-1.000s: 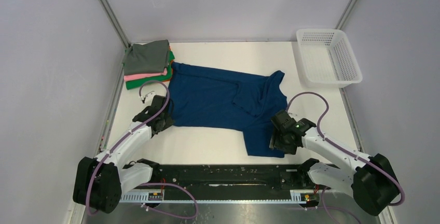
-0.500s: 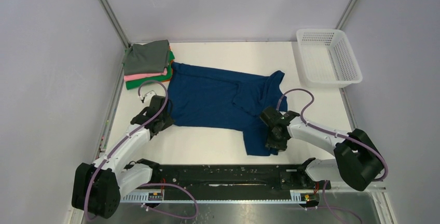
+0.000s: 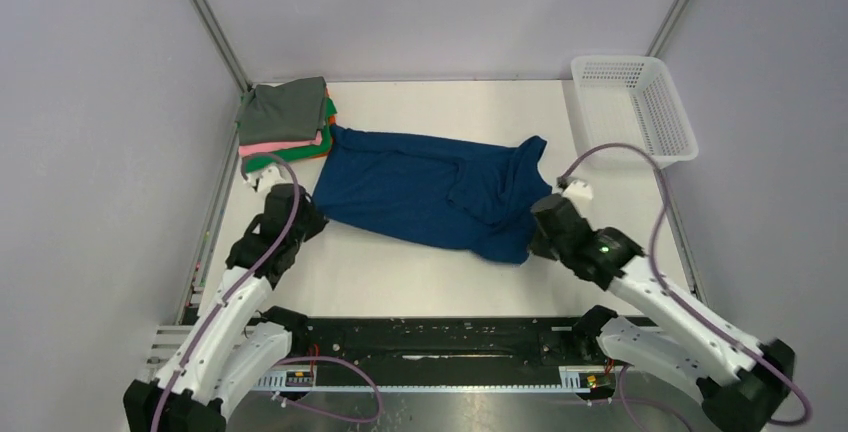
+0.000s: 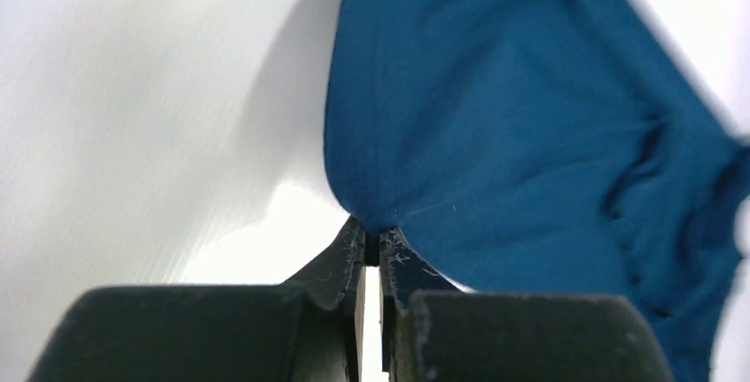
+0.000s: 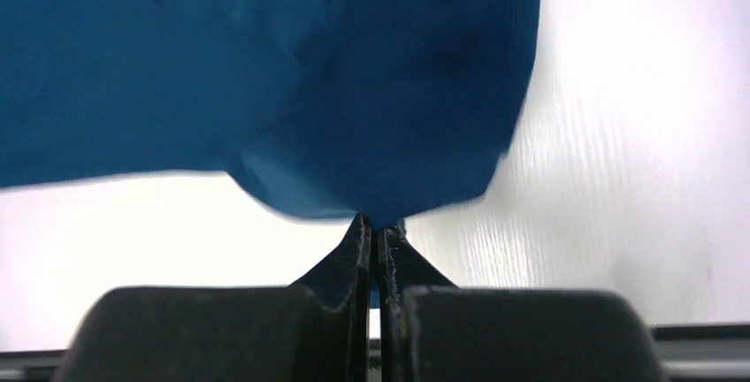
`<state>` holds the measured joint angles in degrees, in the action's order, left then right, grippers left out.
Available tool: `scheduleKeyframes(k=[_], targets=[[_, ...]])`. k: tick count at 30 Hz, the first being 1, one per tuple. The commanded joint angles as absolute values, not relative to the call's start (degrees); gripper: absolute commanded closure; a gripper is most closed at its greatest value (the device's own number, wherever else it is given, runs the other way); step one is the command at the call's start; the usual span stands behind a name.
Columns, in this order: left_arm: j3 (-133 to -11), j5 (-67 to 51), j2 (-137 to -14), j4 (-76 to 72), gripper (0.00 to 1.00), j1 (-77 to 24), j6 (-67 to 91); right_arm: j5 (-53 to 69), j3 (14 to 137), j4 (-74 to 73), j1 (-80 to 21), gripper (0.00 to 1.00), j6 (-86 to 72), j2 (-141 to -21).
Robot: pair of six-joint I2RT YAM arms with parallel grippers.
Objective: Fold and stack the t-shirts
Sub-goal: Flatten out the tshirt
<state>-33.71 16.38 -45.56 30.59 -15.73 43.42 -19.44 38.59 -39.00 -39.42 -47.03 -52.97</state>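
Observation:
I will lift the rumpled shirt's corner with my left gripper next, carry it outward to the bare tabletop (image 3: 353, 104) beside the stack, then lower and release it.
A dark blue t-shirt (image 3: 425, 187) lies rumpled across the middle of the white table, its near edge raised at both ends. My left gripper (image 3: 306, 214) is shut on the shirt's near left corner (image 4: 376, 214); the cloth fans away from the pinched fingertips (image 4: 371, 239). My right gripper (image 3: 537, 235) is shut on the near right hem (image 5: 376, 201), and its closed fingers (image 5: 376, 233) pinch a fold of blue cloth. A stack of folded t-shirts (image 3: 285, 122), grey on top with pink, green and orange under it, sits at the back left corner.
A white mesh basket (image 3: 632, 110) stands at the back right, beside the right wall. Grey walls close in the table on three sides. Bare white tabletop (image 3: 400, 272) lies between the shirt and the black rail at the near edge.
My right gripper closed on the shirt's near right flap and pulled it up and back, folding that hanging part under. My left arm lifted its corner a little and shifted back-left.

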Motion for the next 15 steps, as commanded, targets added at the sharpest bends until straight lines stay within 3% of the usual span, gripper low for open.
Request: scheduleKeyframes(k=[1, 7, 15], targets=[[-43.29, 15.90, -38.55, 28.83, 1.00, -15.53, 43.18, -33.95, 49.71, -42.50, -39.73, 1.00, -41.97, -42.75], [-56.70, 15.67, -33.45, 28.81, 1.00, -15.56, 41.86, -42.87, 67.03, -42.79, -39.77, 1.00, -32.64, -37.24], [-73.98, 11.23, -31.92, 28.45, 1.00, -15.56, 37.95, -36.85, 87.12, -43.38, -39.74, 1.00, -22.98, -36.61]])
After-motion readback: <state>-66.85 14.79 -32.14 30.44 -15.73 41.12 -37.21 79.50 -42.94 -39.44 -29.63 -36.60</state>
